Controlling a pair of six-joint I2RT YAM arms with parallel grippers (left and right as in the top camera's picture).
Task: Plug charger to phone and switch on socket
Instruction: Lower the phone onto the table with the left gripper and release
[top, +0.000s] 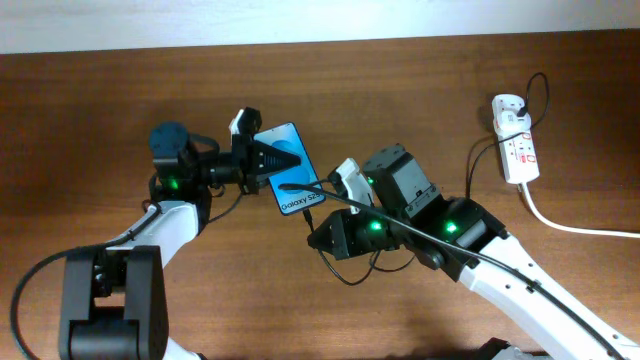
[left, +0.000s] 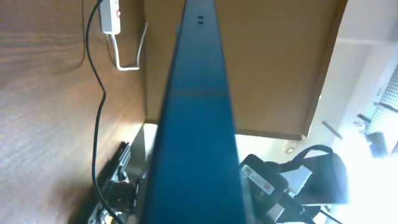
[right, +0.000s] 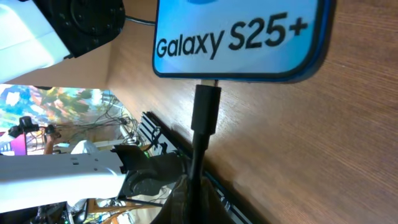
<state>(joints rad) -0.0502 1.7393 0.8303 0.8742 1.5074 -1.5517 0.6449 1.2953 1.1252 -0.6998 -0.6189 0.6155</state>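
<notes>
The left gripper moves down toward the right in the overhead view next and releases the tilted phone flat on the bare tabletop, as the connector meets its port.
The phone has a blue screen reading "Galaxy S25+" and is held off the table, tilted. My left gripper is shut on its upper half. In the left wrist view the phone's blue edge fills the middle. In the right wrist view the charger's black connector meets the port on the phone's bottom edge. How deep it sits I cannot tell. My right gripper is shut on the black cable just behind the connector. It shows below the phone in the overhead view. The white socket lies at the far right with the plug adapter in it.
The socket's thick white cord runs off to the right edge. The thin black charger cable loops from the adapter toward my right arm. The socket also shows in the left wrist view. The brown wooden table lies under everything.
</notes>
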